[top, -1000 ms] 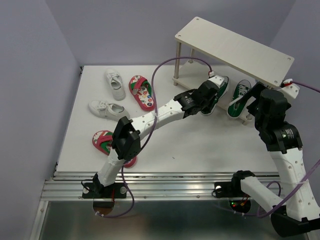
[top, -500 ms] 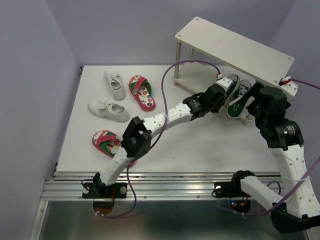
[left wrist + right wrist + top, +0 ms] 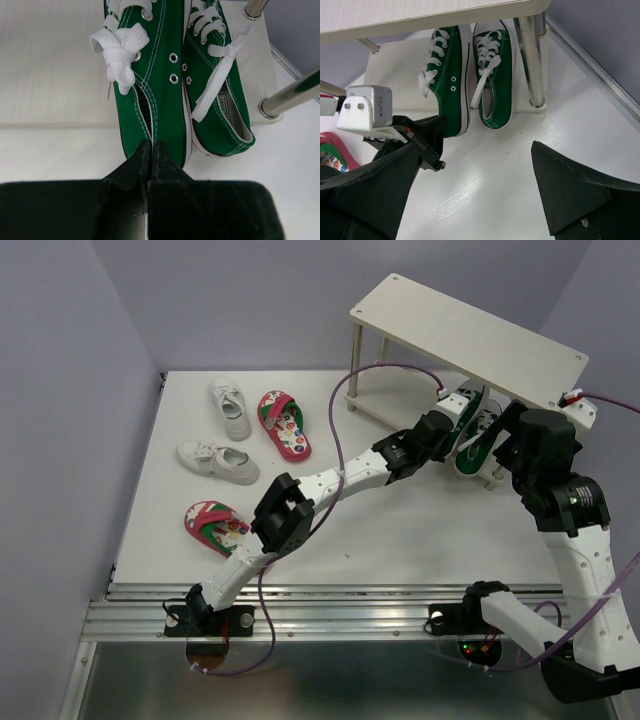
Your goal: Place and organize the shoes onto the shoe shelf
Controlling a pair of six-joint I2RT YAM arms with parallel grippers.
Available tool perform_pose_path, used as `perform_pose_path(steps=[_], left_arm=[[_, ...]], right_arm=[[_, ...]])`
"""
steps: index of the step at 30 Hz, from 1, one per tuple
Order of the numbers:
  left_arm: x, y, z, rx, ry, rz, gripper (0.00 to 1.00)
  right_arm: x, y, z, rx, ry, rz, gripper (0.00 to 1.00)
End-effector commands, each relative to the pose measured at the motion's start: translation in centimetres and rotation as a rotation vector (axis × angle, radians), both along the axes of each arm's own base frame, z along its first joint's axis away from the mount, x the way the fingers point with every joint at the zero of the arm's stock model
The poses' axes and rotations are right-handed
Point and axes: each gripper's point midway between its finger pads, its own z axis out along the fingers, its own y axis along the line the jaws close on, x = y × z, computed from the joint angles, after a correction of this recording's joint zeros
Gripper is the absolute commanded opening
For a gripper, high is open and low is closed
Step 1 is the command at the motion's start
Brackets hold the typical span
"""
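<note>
The sneaker slides deeper onto the lower board [image 3: 50, 65] next, since its heel overhangs the board's front edge. My left gripper pushes slightly outward, away from the shelf's metal post.
The beige shoe shelf [image 3: 470, 335] stands at the back right. On its lower board [image 3: 50, 65] two green sneakers lie side by side, toes inward. My left gripper [image 3: 151, 150] is shut on the heel of the left green sneaker [image 3: 155, 75], also seen from above [image 3: 463, 405] and from the right wrist [image 3: 451, 75]. The second green sneaker [image 3: 239, 107] touches it on the right. My right gripper [image 3: 475, 150] is open and holds nothing, hovering over the table in front of this pair [image 3: 513, 440].
Two white sneakers [image 3: 230, 407] [image 3: 217, 460] and two red-pink flip-flops [image 3: 283, 424] [image 3: 215, 525] lie on the table's left half. A metal shelf post [image 3: 535, 65] stands just right of the green pair. The left arm [image 3: 340, 475] stretches diagonally across the table.
My left arm has reached further right and back, sliding the held green sneaker under the top board until it lies against the other one. The right arm has barely moved.
</note>
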Motion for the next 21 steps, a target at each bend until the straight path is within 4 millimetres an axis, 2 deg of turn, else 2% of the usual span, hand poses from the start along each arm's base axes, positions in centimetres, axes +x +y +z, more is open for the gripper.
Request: perform_pose_path(steps=[1,6,10,18,19,20,21], left_arm=[[1.8,-1.3,10.6,-0.263,-0.182,0.029,0.0],[3.4,-1.1,10.4,-0.263,-0.221,0.064,0.0],[4.5,-1.0,9.3,-0.256,-0.235,0.082,0.0],[3.7,-2.3,8.7,-0.258,-0.222,0.001,0.01],[3.6,-2.4,8.6,-0.256,-0.22,-0.004,0.28],[3.6,-2.3,8.7,-0.254,-0.22,-0.004,0.46],[3.4,-2.4,8.6,-0.248,-0.217,-0.015,0.57]], right_arm=[[-0.3,-0.1,2.0,0.015,-0.049,0.001,1.0],[-0.2,0.3,2.1,0.018,-0.039,0.026,1.0],[-0.1,0.6,2.0,0.021,-0.025,0.042,1.0],[0.4,1.0,2.3,0.032,-0.041,0.057,1.0],[0.4,1.0,2.2,0.031,-0.04,0.057,1.0],[0.5,1.1,2.2,0.033,-0.038,0.061,1.0],[0.6,1.1,1.9,0.034,-0.031,0.062,1.0]])
